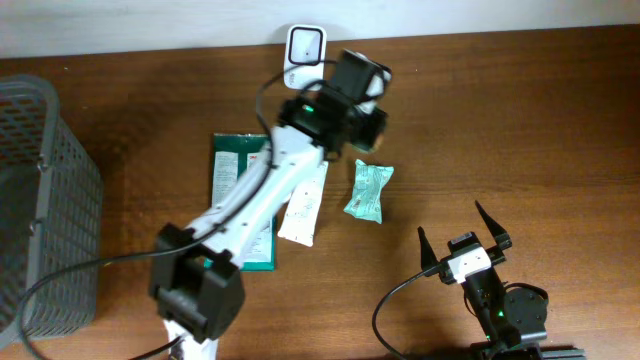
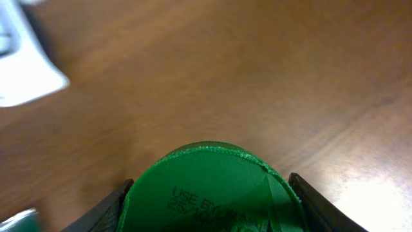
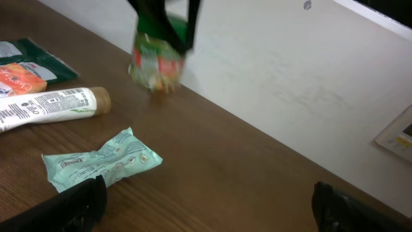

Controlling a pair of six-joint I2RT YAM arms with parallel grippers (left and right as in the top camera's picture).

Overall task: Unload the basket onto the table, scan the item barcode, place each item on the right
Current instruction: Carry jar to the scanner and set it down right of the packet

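Observation:
My left gripper moves back from the scanner (image 1: 304,47) next, to the right in the overhead view, then down beside the mint-green packet.
The item (image 2: 212,190) is a small round tub with a green lid printed "USE BY". In the right wrist view the item (image 3: 156,61) shows an orange and green label and hangs well above the table. My left gripper (image 2: 211,196) is shut on it, one black finger on each side of the lid. From overhead the left gripper (image 1: 366,115) sits just right of and below the white scanner (image 1: 304,47) at the table's back edge. No barcode shows in any view. My right gripper (image 1: 452,225) stands open and apart from it all near the front right, with nothing between its fingers (image 3: 77,203).
A mint-green packet (image 1: 367,190) lies mid-table, with a white tube (image 1: 303,205) and a dark green pouch (image 1: 235,175) to its left. A grey mesh basket (image 1: 40,200) stands at the left edge. A pale wall runs along the table's back.

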